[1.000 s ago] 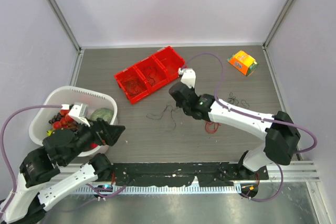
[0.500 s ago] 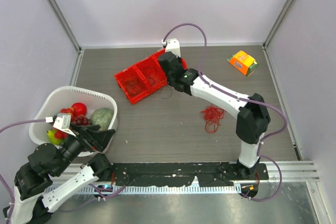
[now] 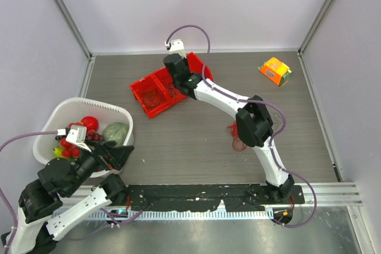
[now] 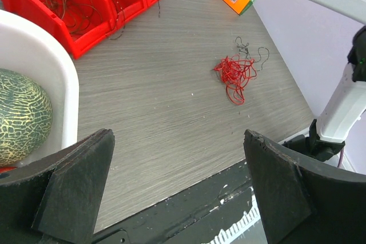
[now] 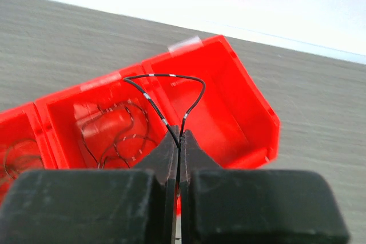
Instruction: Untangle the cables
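Observation:
The red bin's middle section below my right gripper already holds dark cables; next, my gripper should go down toward it, left in the wrist view, and release mine.
My right gripper is shut on a thin dark cable with pale bands, whose loop stands up above the fingertips. It hovers over the right end of the red three-compartment bin; in the top view it is at the bin's far side. More dark cables lie in the middle compartment. A red cable clump lies on the table with a thin dark cable beside it; in the top view the clump is partly hidden by the right arm. My left gripper is open and empty at the near left.
A white basket with a melon and other fruit stands at the left, close to my left gripper. An orange box lies at the far right. The right arm stretches across the table's middle. White walls enclose the table.
My right gripper moved from the table's middle up and left to above the red bin, carrying the dark cable. The dark cables on the table centre are gone. The left arm shifted slightly.

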Motion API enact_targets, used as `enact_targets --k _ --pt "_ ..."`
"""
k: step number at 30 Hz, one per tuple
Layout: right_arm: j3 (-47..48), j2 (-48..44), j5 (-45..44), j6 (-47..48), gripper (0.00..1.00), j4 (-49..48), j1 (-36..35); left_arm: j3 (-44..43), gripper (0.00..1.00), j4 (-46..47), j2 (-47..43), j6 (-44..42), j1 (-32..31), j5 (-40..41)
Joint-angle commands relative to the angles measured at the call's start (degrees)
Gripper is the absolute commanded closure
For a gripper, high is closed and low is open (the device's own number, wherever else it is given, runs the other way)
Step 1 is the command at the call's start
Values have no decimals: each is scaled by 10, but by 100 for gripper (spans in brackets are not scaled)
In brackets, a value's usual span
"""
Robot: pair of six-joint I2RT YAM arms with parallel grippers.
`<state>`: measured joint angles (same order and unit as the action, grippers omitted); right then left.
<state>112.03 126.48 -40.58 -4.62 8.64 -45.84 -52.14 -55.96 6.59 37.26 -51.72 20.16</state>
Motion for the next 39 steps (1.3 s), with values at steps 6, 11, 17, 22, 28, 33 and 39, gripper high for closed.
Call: enact_targets --k 6,11,17,22,28,33,39 --pt "105 131 94 -51 99 -83 22 -2 0 17 -1 5 1 8" --pt "133 167 164 -101 99 -49 39 0 0 16 1 6 0 8" --pt "141 192 269 -128 99 -30 57 0 0 21 6 4 0 8" --pt "186 214 315 -127 94 26 61 0 0 22 8 3 0 5" --pt "220 192 297 -128 68 108 62 1 0 22 6 3 0 4" --pt "254 149 279 -127 50 204 67 0 0 21 17 3 0 2" --pt "168 56 312 -135 29 212 73 0 0 23 21 2 0 1"
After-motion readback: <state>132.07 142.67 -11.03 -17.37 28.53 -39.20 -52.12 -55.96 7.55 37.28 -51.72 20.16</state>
